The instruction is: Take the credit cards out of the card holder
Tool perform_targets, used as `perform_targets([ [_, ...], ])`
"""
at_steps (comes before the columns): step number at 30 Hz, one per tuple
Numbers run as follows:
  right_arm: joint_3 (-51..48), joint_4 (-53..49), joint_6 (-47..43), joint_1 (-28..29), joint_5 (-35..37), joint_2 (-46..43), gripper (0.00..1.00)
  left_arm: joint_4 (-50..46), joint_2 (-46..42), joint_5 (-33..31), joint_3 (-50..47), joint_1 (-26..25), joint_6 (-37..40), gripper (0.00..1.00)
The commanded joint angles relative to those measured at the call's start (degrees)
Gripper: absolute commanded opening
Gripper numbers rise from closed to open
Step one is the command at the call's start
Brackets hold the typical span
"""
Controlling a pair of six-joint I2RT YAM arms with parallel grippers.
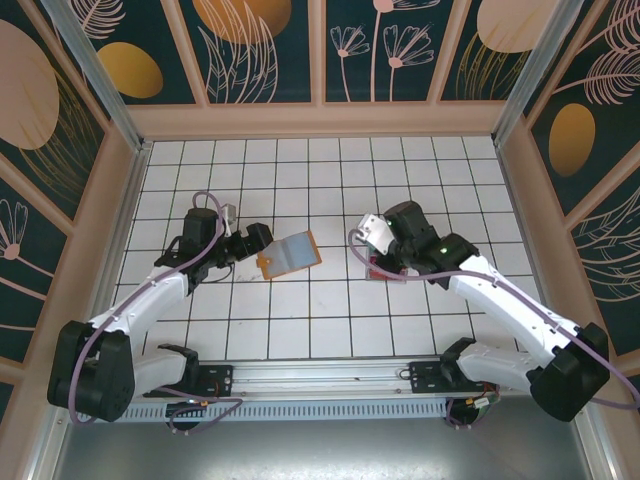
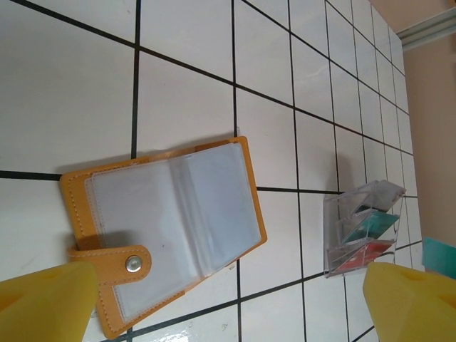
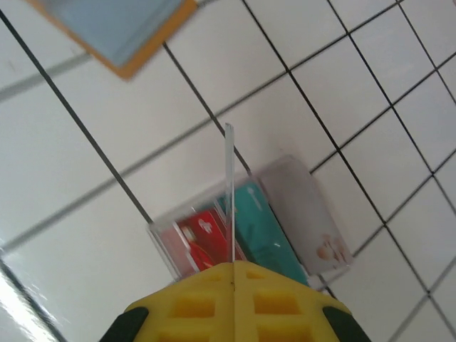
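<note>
The credit card (image 3: 229, 178) I hold shows teal like one in the clear box below, so my right gripper will next lower to the teal card's slot (image 3: 266, 229) and release it.
The card holder (image 2: 164, 228) lies open on the white tiles, tan-orange outside with clear pockets inside and its snap tab folded over; it is also in the top view (image 1: 288, 255) and at the upper left of the right wrist view (image 3: 121, 28). My left gripper (image 2: 229, 306) is open just above its near edge, yellow fingertips (image 2: 50, 296) wide apart, holding nothing. My right gripper (image 3: 234, 267) is shut on a thin credit card (image 3: 229, 178) seen edge-on, held upright over a clear plastic box (image 3: 242, 221).
The clear box (image 2: 363, 228) stands right of the holder and contains a red card (image 3: 196, 239), a teal card (image 3: 263, 228) and a pale card (image 3: 306, 214). Patterned walls enclose the tiled table (image 1: 320, 170). A metal rail (image 1: 320, 375) runs along the near edge.
</note>
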Motion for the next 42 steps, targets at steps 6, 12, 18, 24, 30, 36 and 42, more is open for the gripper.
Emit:
perform_targets([
  [6, -3.8, 5.4, -13.9, -1.0, 5.5, 1.2, 0.00, 1.8, -2.2, 0.7, 0.1, 0.2, 0.7, 0.96],
  [12, -6.2, 8.1, -17.1, -1.0, 7.2, 2.9, 0.00, 2.1, -3.0, 0.7, -1.3, 0.2, 0.6, 0.96],
  [18, -7.8, 8.4, -17.3, -1.1, 6.6, 3.9, 0.00, 2.1, -4.3, 0.4, -2.6, 0.1, 0.4, 0.96],
  [24, -10.4, 12.1, -18.0, -1.1, 9.1, 5.6, 0.00, 2.0, -5.4, 0.4, -3.2, 0.1, 0.3, 0.96],
  [30, -10.5, 13.8, -17.4, -1.5, 9.7, 6.4, 0.00, 2.7, -7.2, 0.0, -4.8, 0.1, -0.6, 0.96],
  [36, -10.1, 19.4, -13.2, -1.8, 14.6, 8.9, 0.36, 2.5, -7.9, 0.1, -5.2, 0.1, -0.8, 0.96],
  [42, -6.2, 19.8, -5.9, -3.5, 16.4, 10.2, 0.38, 2.4, -8.1, -0.2, -5.4, 0.1, -0.7, 0.96],
])
